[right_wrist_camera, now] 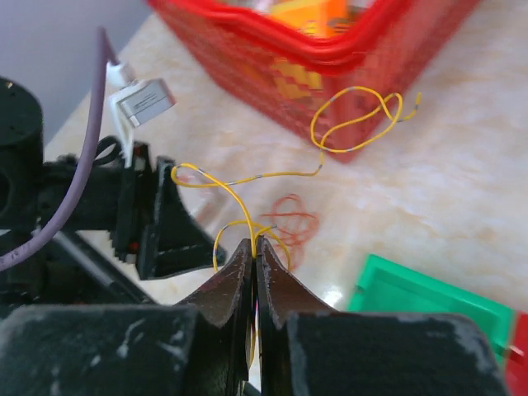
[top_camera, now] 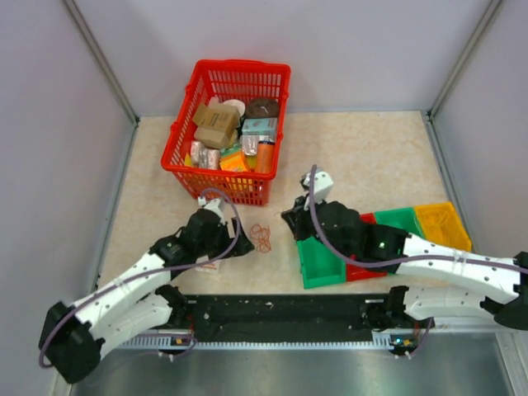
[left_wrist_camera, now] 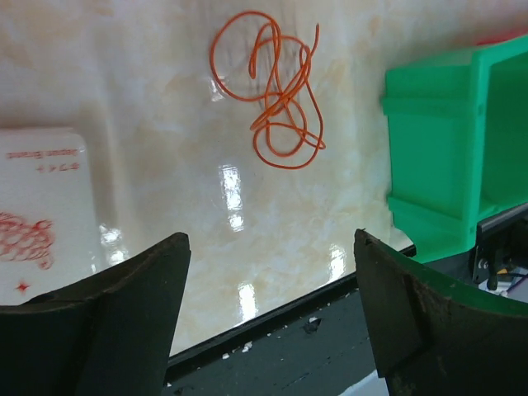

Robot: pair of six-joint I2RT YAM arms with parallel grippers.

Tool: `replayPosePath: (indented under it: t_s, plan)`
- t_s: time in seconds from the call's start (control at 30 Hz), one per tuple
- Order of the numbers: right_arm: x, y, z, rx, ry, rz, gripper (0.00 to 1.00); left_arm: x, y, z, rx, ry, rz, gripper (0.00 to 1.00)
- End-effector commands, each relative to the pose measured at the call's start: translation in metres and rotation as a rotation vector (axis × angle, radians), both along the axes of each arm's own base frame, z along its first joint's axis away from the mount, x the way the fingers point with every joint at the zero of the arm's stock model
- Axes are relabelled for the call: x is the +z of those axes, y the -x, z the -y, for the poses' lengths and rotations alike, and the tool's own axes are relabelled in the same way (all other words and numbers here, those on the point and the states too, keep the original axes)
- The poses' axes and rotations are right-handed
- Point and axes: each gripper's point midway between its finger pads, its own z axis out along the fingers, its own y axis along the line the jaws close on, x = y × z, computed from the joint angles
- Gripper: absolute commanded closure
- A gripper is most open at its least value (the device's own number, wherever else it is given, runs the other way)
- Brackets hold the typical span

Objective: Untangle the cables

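Note:
My left gripper's open fingers are short of the orange tangle's near loops (top_camera: 263, 245) (left_wrist_camera: 288, 143), so next I will move my left gripper down and to the right in the top view, onto them.
The cables are apart. An orange tangle (top_camera: 261, 238) (left_wrist_camera: 276, 91) (right_wrist_camera: 289, 223) lies flat on the beige table between the two arms. A thin yellow cable (right_wrist_camera: 355, 124) hangs in loops in the air, with my right gripper (right_wrist_camera: 255, 243) (top_camera: 293, 219) shut on it high up and to the right of the orange tangle. In the top view the yellow one is too thin to make out. My left gripper (left_wrist_camera: 271, 239) (top_camera: 239, 247) stands open and empty, low over the table's near edge, a short way left of the orange tangle.
A red basket (top_camera: 177, 157) (right_wrist_camera: 330, 49) full of groceries stands behind the tangle. A green bin (top_camera: 318, 260) (left_wrist_camera: 445, 148) sits close on the right, with red (top_camera: 363, 268), green (top_camera: 400, 219) and yellow (top_camera: 441, 223) bins beyond. A small white box with red print (left_wrist_camera: 41, 206) lies beside the left gripper.

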Motion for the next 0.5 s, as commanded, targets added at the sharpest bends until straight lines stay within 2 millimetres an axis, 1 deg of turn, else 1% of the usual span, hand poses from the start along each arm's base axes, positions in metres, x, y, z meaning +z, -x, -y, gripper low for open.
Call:
replayPosePath:
  t_s: [0.0,0.03,0.1,0.13,0.27,0.3,0.37,0.4,0.47]
  plan:
    - [0.027,-0.03,0.091,-0.31,0.025,0.023,1.0,0.013,-0.011,0.04,-0.16,0.061,-0.005,0.15]
    - [0.031,-0.036,0.115,-0.391,0.008,0.018,1.0,0.008,-0.014,0.041,-0.163,0.043,-0.017,0.15]
    - [0.026,-0.046,0.164,-0.543,0.002,-0.022,1.0,0.002,-0.021,0.042,-0.168,0.006,-0.025,0.14]
    - [0.02,-0.049,0.189,-0.61,0.011,-0.049,1.0,-0.001,-0.024,0.043,-0.17,-0.013,-0.029,0.14]
    - [0.0,-0.042,0.268,-0.853,0.042,-0.152,1.0,-0.014,-0.04,0.044,-0.166,-0.098,-0.045,0.14]
    - [-0.002,-0.04,0.287,-0.928,0.055,-0.172,1.0,-0.019,-0.043,0.045,-0.17,-0.117,-0.053,0.16]
    - [-0.011,-0.035,0.32,-1.065,0.095,-0.227,1.0,-0.026,-0.046,0.051,-0.185,-0.131,-0.072,0.18]
    - [-0.015,-0.034,0.331,-1.109,0.096,-0.264,1.0,-0.032,-0.046,0.054,-0.196,-0.14,-0.083,0.19]
    - [-0.022,-0.032,0.347,-1.172,0.081,-0.326,1.0,-0.041,-0.046,0.06,-0.206,-0.161,-0.099,0.2]
